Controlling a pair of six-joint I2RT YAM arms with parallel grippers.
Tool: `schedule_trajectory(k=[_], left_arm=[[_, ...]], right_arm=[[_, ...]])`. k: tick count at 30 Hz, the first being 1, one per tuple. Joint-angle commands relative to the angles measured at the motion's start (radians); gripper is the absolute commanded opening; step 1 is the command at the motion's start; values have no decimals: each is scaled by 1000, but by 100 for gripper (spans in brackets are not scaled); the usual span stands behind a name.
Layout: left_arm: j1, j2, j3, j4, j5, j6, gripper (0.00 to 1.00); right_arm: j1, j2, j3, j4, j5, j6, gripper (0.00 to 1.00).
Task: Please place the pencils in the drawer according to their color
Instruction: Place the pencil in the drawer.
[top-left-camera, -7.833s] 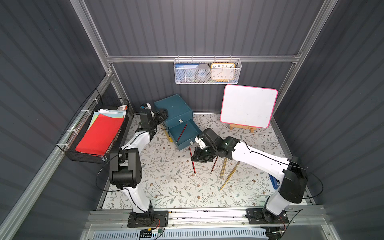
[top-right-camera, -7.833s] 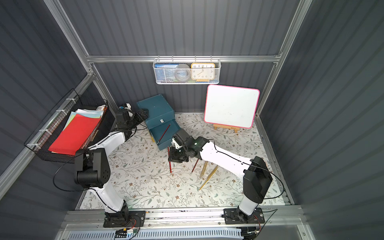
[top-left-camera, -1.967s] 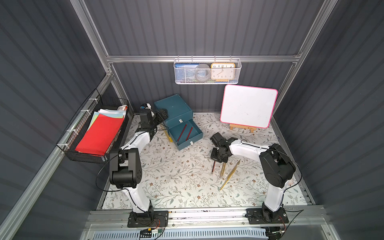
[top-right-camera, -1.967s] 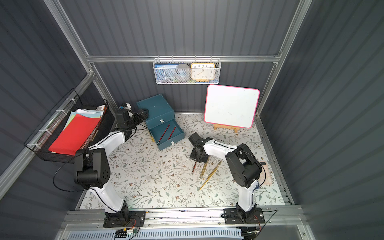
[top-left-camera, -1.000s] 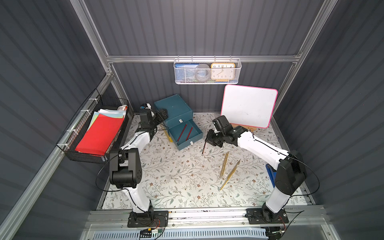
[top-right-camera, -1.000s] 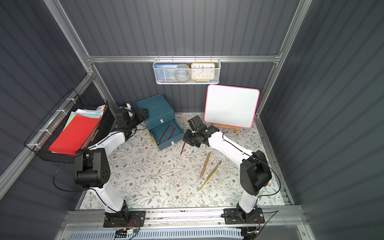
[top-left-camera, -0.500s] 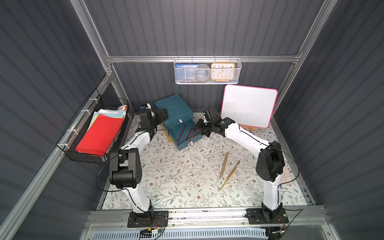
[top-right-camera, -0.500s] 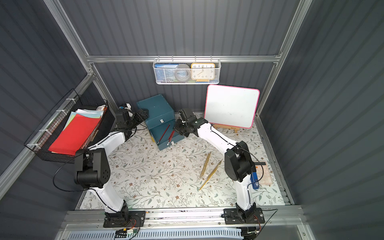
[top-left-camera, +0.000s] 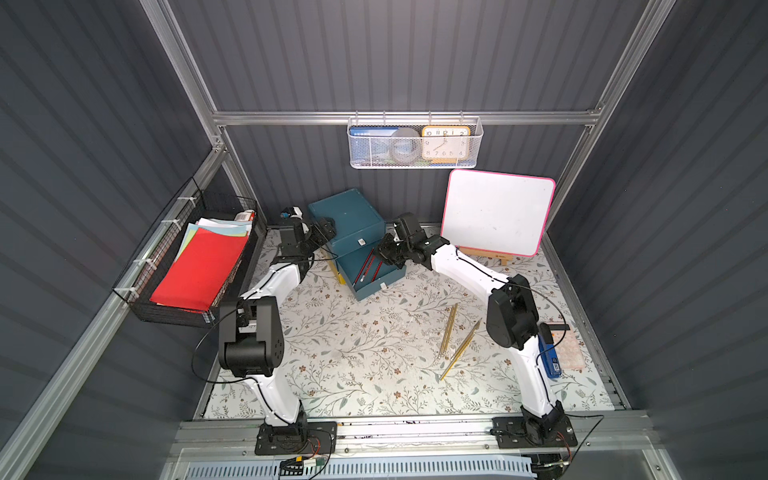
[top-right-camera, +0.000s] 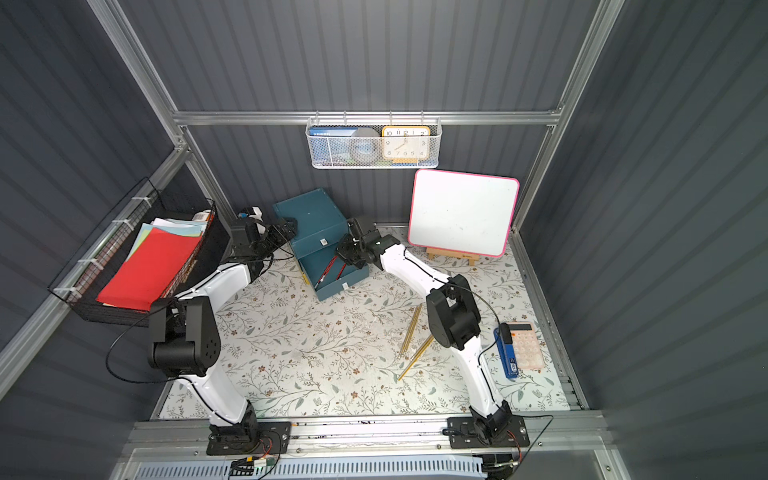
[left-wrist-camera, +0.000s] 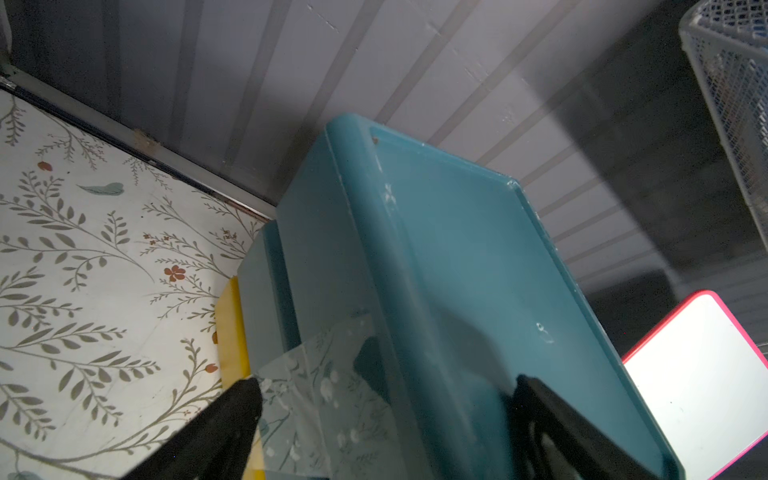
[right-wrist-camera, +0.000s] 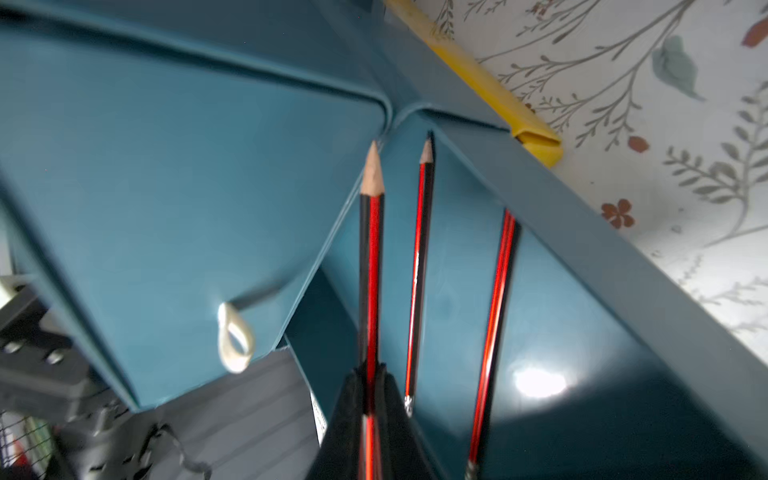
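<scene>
I will next lower my right gripper a little toward the drawer's bottom between the lying pencils and let go of the third red striped pencil (right-wrist-camera: 372, 249), because the drawer's bottom is below the gripper.
A teal cabinet (top-left-camera: 347, 216) stands at the back with its lowest drawer (top-left-camera: 388, 276) pulled open. Two dark red, black-striped pencils (right-wrist-camera: 417, 270) (right-wrist-camera: 496, 311) lie inside the drawer. My right gripper (right-wrist-camera: 371, 370) is shut on a third red striped pencil (right-wrist-camera: 372, 249), its tip pointing at the drawer's inner corner; in both top views this gripper (top-left-camera: 384, 253) (top-right-camera: 345, 253) hovers over the drawer's right side. Gold-yellow pencils (top-left-camera: 449, 330) (top-right-camera: 417, 353) lie on the flowered table. My left gripper (left-wrist-camera: 386, 399) (top-left-camera: 326, 230) stands open astride the cabinet's upper left edge.
A pink-framed whiteboard (top-left-camera: 496, 212) leans at the back right. A black wire basket (top-left-camera: 199, 266) with red paper hangs on the left wall, a white mesh basket (top-left-camera: 413, 143) on the back wall. A calculator (top-right-camera: 525, 345) and a blue object (top-right-camera: 507, 353) lie at the right edge.
My right arm has carried the red striped pencil from the middle of the table back and left to above the open drawer. The left arm has not moved.
</scene>
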Motion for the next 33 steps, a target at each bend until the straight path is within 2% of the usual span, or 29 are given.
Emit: schedule_trajectory(k=[1, 14, 21, 25, 33], left_arm=[[-5, 2, -16, -65, 11, 20, 100], [-5, -1, -10, -69, 11, 22, 100], [-5, 0, -11, -69, 11, 22, 100], [-5, 0, -11, -70, 12, 21, 100], [-5, -1, -8, -74, 11, 23, 100]], right_arm=[[7, 28, 40, 18, 8, 2, 0], [18, 92, 106, -38, 8, -24, 0], [18, 90, 130, -55, 48, -37, 17], [17, 85, 135, -66, 57, -44, 20], [19, 65, 135, -73, 48, -57, 20]])
